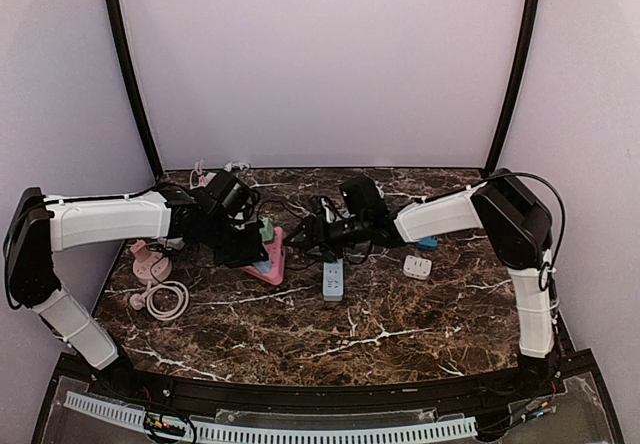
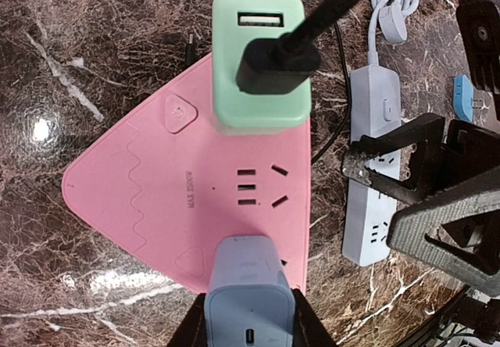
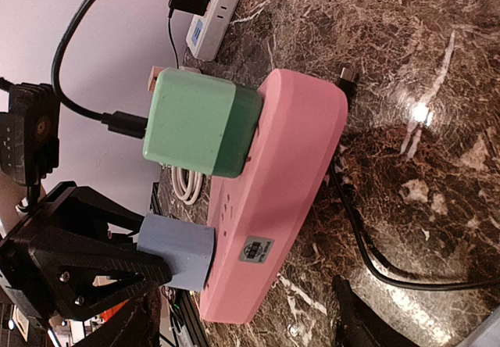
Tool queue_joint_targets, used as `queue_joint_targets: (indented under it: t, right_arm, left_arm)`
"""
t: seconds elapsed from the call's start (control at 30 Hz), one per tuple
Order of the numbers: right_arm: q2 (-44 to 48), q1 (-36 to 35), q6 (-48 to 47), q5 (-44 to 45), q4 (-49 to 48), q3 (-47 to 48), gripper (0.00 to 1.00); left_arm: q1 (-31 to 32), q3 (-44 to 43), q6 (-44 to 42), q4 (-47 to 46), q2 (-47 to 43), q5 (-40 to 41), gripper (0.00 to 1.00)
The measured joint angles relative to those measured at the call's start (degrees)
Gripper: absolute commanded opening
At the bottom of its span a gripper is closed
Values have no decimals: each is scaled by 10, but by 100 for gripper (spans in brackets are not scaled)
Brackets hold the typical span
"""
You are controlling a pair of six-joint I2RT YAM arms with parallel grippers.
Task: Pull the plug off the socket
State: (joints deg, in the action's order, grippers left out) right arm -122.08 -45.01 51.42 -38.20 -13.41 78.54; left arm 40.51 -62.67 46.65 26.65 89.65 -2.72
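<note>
The marble outward of my left gripper, past the socket, is empty, so my left gripper should next pull the blue-grey plug up, carry it outward, lower it there and release it.
The pink triangular socket (image 2: 156,198) lies flat on the marble table. A blue-grey plug (image 2: 250,292) sits in its near corner, and my left gripper (image 2: 250,327) is shut on it, one finger against each side. A green plug (image 2: 262,89) with a black cable stands in the far corner. In the right wrist view the socket (image 3: 289,175) shows side-on with the blue-grey plug (image 3: 178,252) seated in it. My right gripper (image 3: 246,327) is open, its fingers pointing towards the socket and apart from it. From above, both grippers are near the socket (image 1: 272,264).
A pale blue-white power strip (image 1: 333,279) lies just right of the socket. A small white adapter (image 1: 417,266) and a blue piece (image 1: 428,243) lie further right. A coiled pink cable (image 1: 160,294) lies at the left. A black cable (image 3: 375,261) runs beside the socket.
</note>
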Motion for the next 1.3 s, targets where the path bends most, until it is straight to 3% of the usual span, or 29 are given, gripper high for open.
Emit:
queue_joint_targets:
  t: [0.27,0.43,0.63,0.8,0.93,1.3]
  right_arm:
    - [-40,-15,4,-1,-1,43,66]
    - [-55,-26,4,-2,4,57,59]
    - [-61,-33,7,1,10,75,43]
    - [-75,-34,21,10,22,91,19]
    - [-76,-35,27,16,32,97,7]
    - [-76,-40,41,20,28,105,3]
  left_arm:
    - [0,41,17,-40,-31,-13,0]
    - [2,63,25,-60,-47,-16,0]
    - [2,71,32,-80,-52,-25,0]
    - [2,79,37,-90,-54,-25,0]
    - [2,83,38,-92,-54,-25,0]
    - [3,106,35,-85,-99,-13,0]
